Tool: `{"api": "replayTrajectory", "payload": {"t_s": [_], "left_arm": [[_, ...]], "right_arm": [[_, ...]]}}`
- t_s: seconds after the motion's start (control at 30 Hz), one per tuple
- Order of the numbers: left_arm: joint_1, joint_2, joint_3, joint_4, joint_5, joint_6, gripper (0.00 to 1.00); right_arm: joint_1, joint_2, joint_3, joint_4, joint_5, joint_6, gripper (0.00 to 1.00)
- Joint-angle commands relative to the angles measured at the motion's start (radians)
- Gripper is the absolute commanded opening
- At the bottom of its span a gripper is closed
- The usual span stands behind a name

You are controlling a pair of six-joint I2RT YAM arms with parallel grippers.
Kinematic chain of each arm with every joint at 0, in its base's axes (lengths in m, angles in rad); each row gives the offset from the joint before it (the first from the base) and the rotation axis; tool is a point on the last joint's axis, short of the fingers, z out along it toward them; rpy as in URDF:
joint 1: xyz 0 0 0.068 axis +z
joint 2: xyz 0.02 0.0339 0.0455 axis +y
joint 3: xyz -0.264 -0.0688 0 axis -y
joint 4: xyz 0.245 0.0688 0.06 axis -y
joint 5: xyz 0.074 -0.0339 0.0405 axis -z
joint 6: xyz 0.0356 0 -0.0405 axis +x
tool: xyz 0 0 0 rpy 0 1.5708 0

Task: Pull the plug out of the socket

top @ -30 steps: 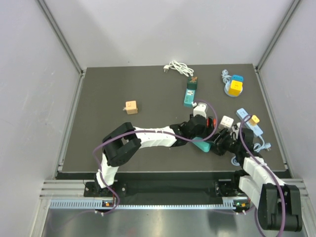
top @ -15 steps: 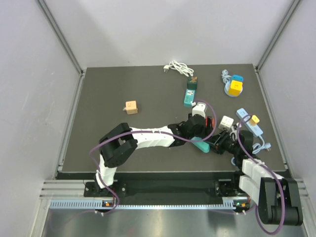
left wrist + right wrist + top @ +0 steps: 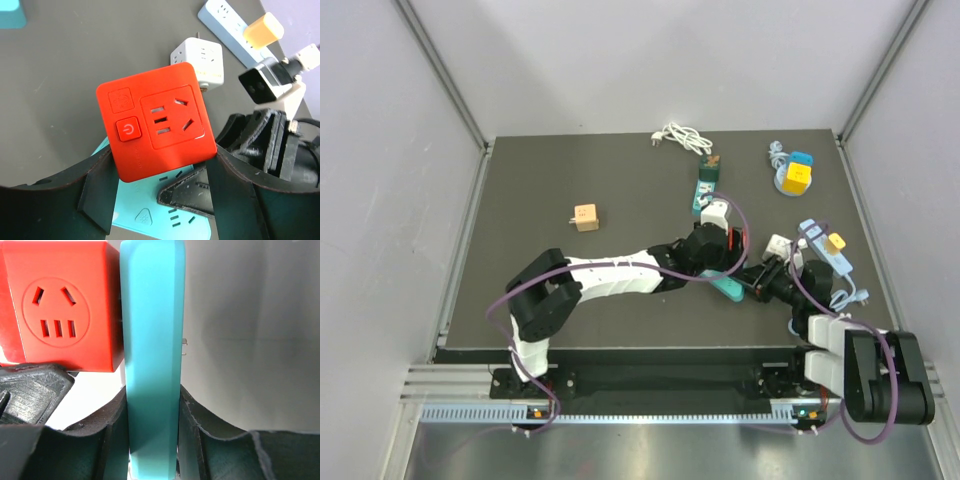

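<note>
I will move my left gripper to the left in the top view and down beside the beige plug cube and let go of the red cube there, because the tabletop (image 3: 604, 237) there is bare.
A red cube plug (image 3: 739, 241) with sockets and a power button sits against the face of a teal power strip (image 3: 728, 289). My left gripper (image 3: 718, 255) is shut on the red cube (image 3: 155, 127), with a finger on each side of it. The teal strip (image 3: 150, 215) shows beneath. My right gripper (image 3: 757, 285) is shut on the strip, which appears edge-on (image 3: 152, 340) between my fingers. The red cube (image 3: 60, 305) lies right beside the strip's face with only a thin dark gap. Its prongs are hidden.
A white cube adapter (image 3: 778, 247) and a light blue strip with a yellow plug (image 3: 825, 245) lie close on the right. A green strip (image 3: 705, 188), a white cable (image 3: 682, 138), a yellow-blue cube (image 3: 795, 175) and a beige cube (image 3: 585, 217) plug adapter lie farther back.
My left gripper has shifted a little farther from the bases with the red cube. My right arm has reached forward and left, still holding the teal strip.
</note>
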Motion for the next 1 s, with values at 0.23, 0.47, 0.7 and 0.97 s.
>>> {"api": "replayTrajectory", "payload": {"t_s": [0.23, 0.47, 0.7, 0.97], "left_arm": [[-0.042, -0.237, -0.137, 0.371, 0.056, 0.057, 0.00], [-0.059, -0.257, -0.116, 0.310, 0.005, 0.126, 0.00], [-0.036, -0.336, -0.073, -0.103, -0.176, 0.152, 0.00], [0.131, -0.696, -0.336, -0.459, -0.268, 0.046, 0.00]], "right_arm": [[-0.034, 0.103, -0.119, 0.108, 0.057, 0.096, 0.00], [-0.043, 0.229, -0.115, 0.216, 0.019, 0.094, 0.00], [-0.045, 0.203, -0.052, 0.060, -0.002, -0.085, 0.05], [-0.048, 0.098, 0.074, -0.299, 0.097, -0.322, 0.48]]}}
